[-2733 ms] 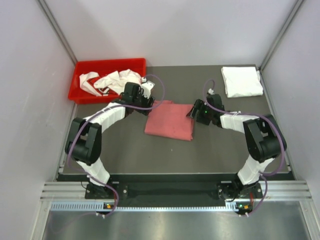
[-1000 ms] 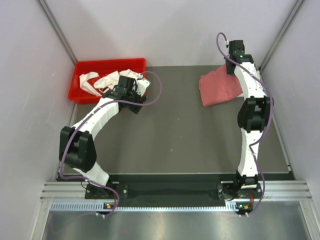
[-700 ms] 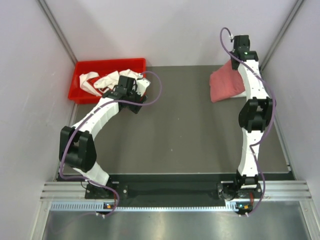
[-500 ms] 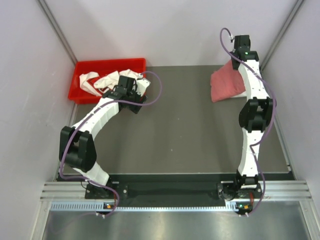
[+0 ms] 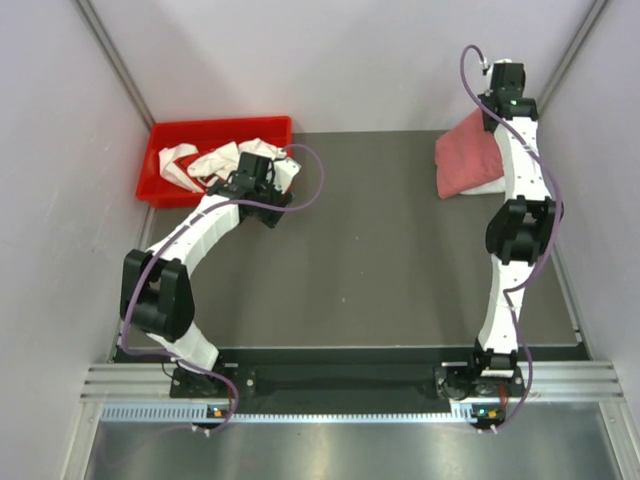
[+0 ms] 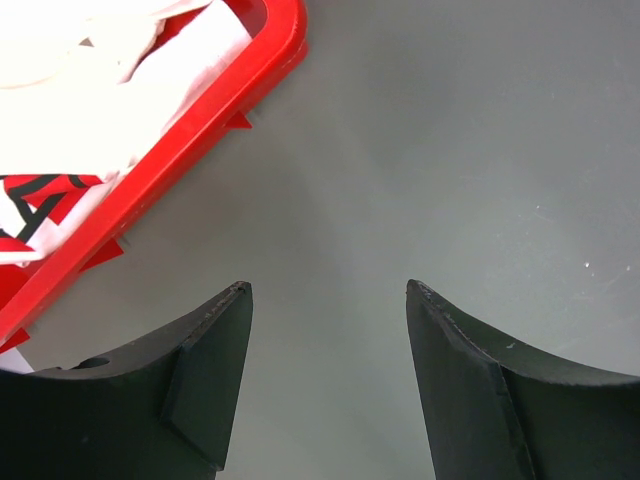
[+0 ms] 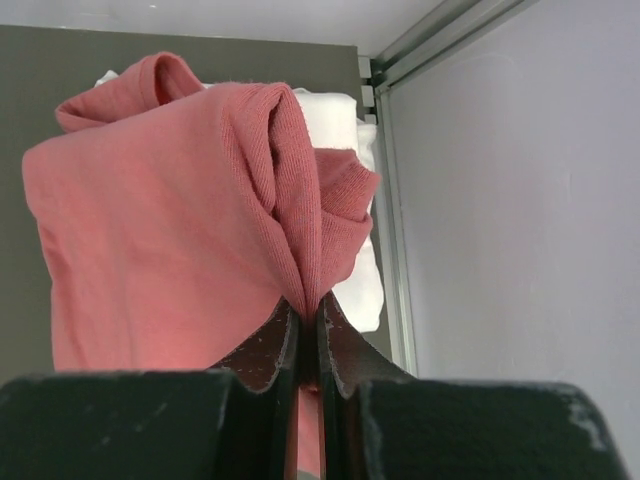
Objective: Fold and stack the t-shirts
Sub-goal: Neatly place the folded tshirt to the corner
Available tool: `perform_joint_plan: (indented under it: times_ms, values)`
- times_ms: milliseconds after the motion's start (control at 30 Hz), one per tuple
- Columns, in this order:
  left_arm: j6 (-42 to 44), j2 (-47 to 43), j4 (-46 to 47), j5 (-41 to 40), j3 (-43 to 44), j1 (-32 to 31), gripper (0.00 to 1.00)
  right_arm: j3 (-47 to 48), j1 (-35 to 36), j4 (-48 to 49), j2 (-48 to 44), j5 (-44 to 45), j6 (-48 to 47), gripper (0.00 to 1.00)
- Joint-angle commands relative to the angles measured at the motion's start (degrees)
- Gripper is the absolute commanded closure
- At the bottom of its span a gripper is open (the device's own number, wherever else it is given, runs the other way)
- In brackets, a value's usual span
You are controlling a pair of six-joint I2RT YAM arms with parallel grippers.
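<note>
The white t-shirt's edge (image 7: 363,277) lies uncovered beside the side bar. My right gripper will move toward that bar next and lower the pink t-shirt's bunched edge.
A folded pink t-shirt (image 5: 466,152) hangs at the table's far right corner, pinched by my right gripper (image 7: 309,312), which is shut on a bunched edge of it (image 7: 180,210). Under and behind it lies a folded white t-shirt (image 7: 340,130), mostly covered; a white edge (image 5: 492,186) shows from above. My right arm (image 5: 518,160) is stretched far out over that corner. My left gripper (image 6: 328,290) stands open with nothing between its fingers, over bare table beside the red bin (image 6: 190,140). Crumpled white t-shirts (image 5: 215,160) lie in the bin.
The red bin (image 5: 160,135) sits at the far left corner. Metal rails (image 7: 395,60) and pale walls close off the table on the right and behind. The dark mat (image 5: 350,260) stretches between the arms.
My right arm has carried the pink t-shirt from the table's middle to the far right corner, over the folded white one, and further right in the last second. The left arm moved a little up and to the left.
</note>
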Motion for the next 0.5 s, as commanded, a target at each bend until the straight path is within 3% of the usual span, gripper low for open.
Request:
perform_joint_plan:
  times_ms: [0, 467]
  values:
    - [0.5, 0.35, 1.85, -0.61, -0.47, 0.24, 0.32, 2.8, -1.54, 4.4, -1.39, -0.95, -1.95, 1.0]
    - [1.29, 1.14, 1.15, -3.51, -0.91, 0.24, 0.32, -0.72, -6.38, 17.23, 7.75, 2.92, -4.42, 1.0]
